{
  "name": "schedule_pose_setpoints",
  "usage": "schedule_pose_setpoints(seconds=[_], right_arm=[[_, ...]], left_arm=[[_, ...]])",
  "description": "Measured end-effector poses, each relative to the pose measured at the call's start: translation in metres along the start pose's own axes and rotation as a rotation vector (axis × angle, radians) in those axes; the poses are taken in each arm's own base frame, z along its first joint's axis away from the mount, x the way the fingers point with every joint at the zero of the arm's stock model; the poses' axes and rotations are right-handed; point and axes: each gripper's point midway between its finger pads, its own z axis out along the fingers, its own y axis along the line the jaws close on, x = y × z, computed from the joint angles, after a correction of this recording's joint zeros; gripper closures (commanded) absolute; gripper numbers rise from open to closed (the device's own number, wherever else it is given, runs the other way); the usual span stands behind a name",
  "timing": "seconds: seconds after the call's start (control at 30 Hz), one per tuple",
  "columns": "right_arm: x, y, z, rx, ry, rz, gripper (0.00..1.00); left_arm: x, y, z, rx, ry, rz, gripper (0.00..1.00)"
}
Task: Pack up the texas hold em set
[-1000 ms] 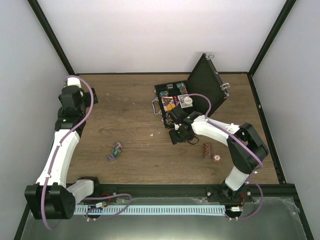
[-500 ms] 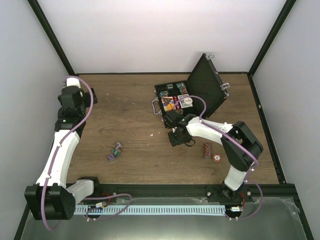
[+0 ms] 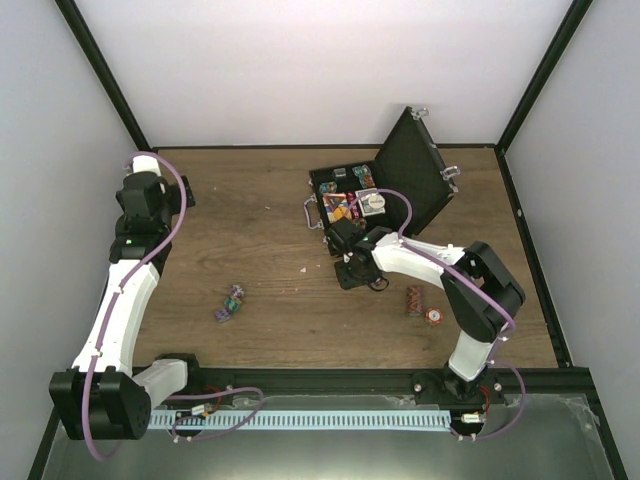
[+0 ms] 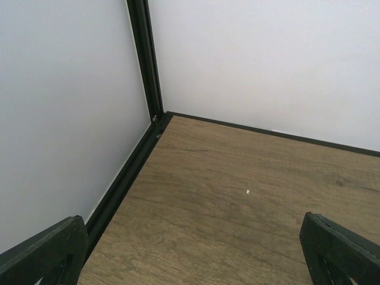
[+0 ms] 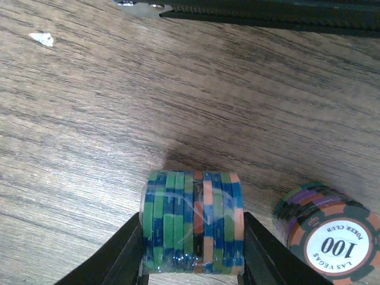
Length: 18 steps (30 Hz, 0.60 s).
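Note:
The chip stack is still outside, so my right gripper should lift outward over the case, then lower into the case's base (image 3: 377,220) beside the white card deck to release.
The black briefcase (image 3: 415,170) stands open at the back right, lid raised, with chips and card decks in its base. My right gripper (image 3: 351,272) is just in front of the case. In the right wrist view it (image 5: 193,264) is shut on a wrapped blue-green chip stack (image 5: 193,219), held sideways low over the wood. A second stack topped by a "100" chip (image 5: 332,234) lies to its right. The case's front edge (image 5: 267,15) runs along the top. My left gripper (image 4: 196,261) is open and empty, facing the back left corner.
Two chip stacks (image 3: 413,300) (image 3: 434,316) lie on the table right of my right gripper. Another small stack (image 3: 230,300) lies at left centre. Black frame posts (image 4: 142,59) and white walls border the table. A cable tray runs along the near edge (image 3: 320,418).
My right gripper has shifted a little to the left along the front of the case. The left arm has not moved.

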Motion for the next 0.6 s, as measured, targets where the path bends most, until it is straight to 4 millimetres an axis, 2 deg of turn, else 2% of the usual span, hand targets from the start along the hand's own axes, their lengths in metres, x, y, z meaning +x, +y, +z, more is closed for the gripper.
schedule_pose_setpoints(seconds=[0.13, 0.2, 0.3, 0.37, 0.47, 0.53, 0.6], right_arm=[[-0.006, -0.002, -0.003, 0.002, -0.013, -0.008, 0.7], [-0.021, -0.003, -0.011, -0.009, -0.05, -0.002, 0.7], [-0.061, -0.015, -0.029, -0.027, -0.155, 0.036, 0.7], [-0.099, -0.033, -0.044, -0.024, -0.258, 0.078, 0.7], [-0.143, -0.061, -0.061, 0.003, -0.372, 0.126, 0.7], [-0.164, -0.078, -0.062, 0.02, -0.42, 0.154, 0.7], [-0.176, -0.095, -0.056, 0.036, -0.435, 0.175, 0.7]], left_arm=[[0.0, 0.0, 0.0, 0.0, 0.0, -0.002, 0.0], [0.0, 0.0, 0.0, 0.002, -0.001, -0.004, 0.0], [-0.001, 0.0, 0.0, 0.002, -0.006, -0.005, 0.0], [0.0, 0.0, 0.001, 0.0, -0.008, -0.006, 0.0], [0.003, 0.0, 0.002, -0.004, -0.005, -0.004, 0.0], [0.004, 0.001, 0.002, -0.005, -0.003, -0.003, 0.0], [0.003, 0.0, 0.002, -0.005, -0.004, -0.004, 0.0]])
